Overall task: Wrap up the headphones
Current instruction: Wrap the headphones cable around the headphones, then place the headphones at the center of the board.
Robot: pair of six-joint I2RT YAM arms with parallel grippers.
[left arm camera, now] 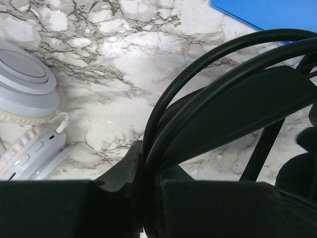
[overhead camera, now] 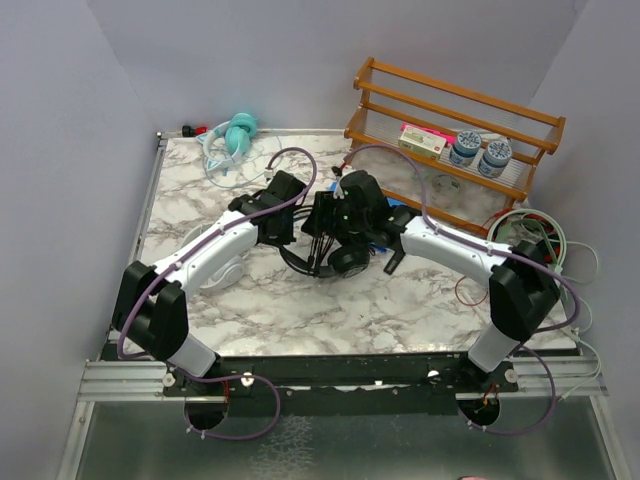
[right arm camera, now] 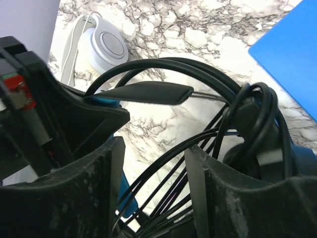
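I need to move my left gripper to the left in the top view next, and down beside the white headphones [left arm camera: 30, 91], to let go of the black headphones' headband [left arm camera: 237, 99], because pieces of cable are already wrapped around it.
The black headphones [overhead camera: 345, 262] are held up above the middle of the marble table [overhead camera: 300, 310], between both arms. My left gripper [overhead camera: 300, 222] is shut on their headband [left arm camera: 237, 99], whose thin arcs run down into the closed jaws [left arm camera: 148, 188]. My right gripper [overhead camera: 335, 228] stands open [right arm camera: 153, 173]. Several strands of the thin black cable [right arm camera: 163, 158] cross the gap between its fingers without being pinched. The white headphones [overhead camera: 225, 272] lie under my left arm, also seen as an ear cup [left arm camera: 25, 94] [right arm camera: 106, 47]. The teal headphones [overhead camera: 238, 135] rest at the back left.
A wooden shelf [overhead camera: 450, 120] at the back right holds a box [overhead camera: 422, 140] and two jars [overhead camera: 465, 148]. A flat blue sheet [right arm camera: 292, 69] [left arm camera: 267, 12] lies just behind the black headset. Loose coiled wires [overhead camera: 530, 235] hang at the table's right edge.
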